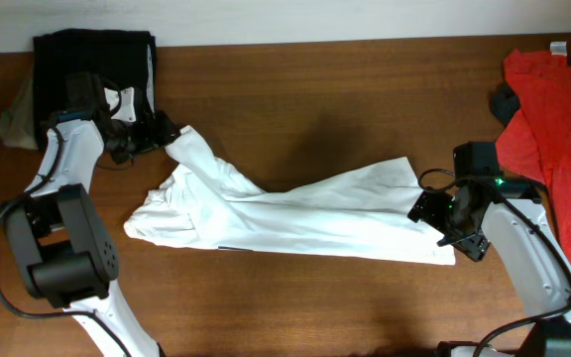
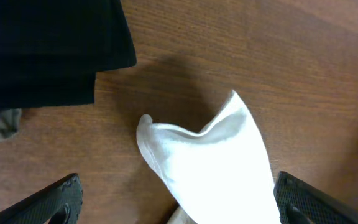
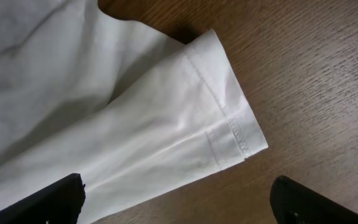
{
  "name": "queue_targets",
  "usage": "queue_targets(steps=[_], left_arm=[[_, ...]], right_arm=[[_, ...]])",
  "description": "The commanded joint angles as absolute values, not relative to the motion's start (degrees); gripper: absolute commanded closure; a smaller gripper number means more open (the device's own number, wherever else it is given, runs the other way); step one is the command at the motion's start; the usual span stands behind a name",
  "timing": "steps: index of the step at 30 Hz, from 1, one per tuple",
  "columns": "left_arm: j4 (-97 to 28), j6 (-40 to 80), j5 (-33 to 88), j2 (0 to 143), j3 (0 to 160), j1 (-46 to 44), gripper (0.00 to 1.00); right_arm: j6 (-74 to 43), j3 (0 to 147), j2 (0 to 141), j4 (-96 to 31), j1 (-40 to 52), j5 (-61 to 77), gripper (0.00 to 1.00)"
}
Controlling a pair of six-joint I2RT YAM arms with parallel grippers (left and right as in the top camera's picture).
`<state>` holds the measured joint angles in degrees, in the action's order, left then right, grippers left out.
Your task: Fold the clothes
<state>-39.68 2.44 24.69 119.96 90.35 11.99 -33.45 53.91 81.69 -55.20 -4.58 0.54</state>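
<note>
My left gripper is open, and the white tip sticks up ahead of its fingers. It needs to move down toward the garment next, onto that bunched corner.
A white garment (image 1: 285,213) lies crumpled and stretched across the middle of the wooden table. My left gripper (image 1: 157,134) is open at its upper left tip; in the left wrist view the white tip (image 2: 216,162) lies between the open fingers (image 2: 179,208). My right gripper (image 1: 444,223) is open over the garment's right end; the right wrist view shows the hemmed edge (image 3: 229,124) just ahead of the open fingers (image 3: 179,205), not gripped.
A folded black garment (image 1: 92,64) lies at the back left, also in the left wrist view (image 2: 42,50), with an olive cloth (image 1: 16,119) beside it. A red garment (image 1: 558,129) lies at the right edge of the table.
</note>
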Motion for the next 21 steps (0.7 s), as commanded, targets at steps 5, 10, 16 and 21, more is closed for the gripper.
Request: queue_targets(steps=[5, 10, 16, 21], left_arm=[[-38.15, -1.58, 26.39, 124.9, 91.57, 12.14, 0.02], [-37.26, -3.27, 29.23, 126.74, 91.57, 12.16, 0.03], [-36.91, -4.43, 33.65, 126.76, 91.55, 12.1, 0.18], [-37.06, -4.45, 33.23, 126.76, 91.55, 12.12, 0.42]], right_arm=[[-33.21, 54.78, 81.41, -55.05, -4.91, 0.86, 0.01], [-33.19, 54.78, 81.41, -54.83, -4.91, 0.86, 0.01], [-33.21, 54.78, 81.41, -53.76, -4.89, 0.89, 0.01], [-33.21, 54.78, 81.41, -53.76, -4.89, 0.86, 0.01]])
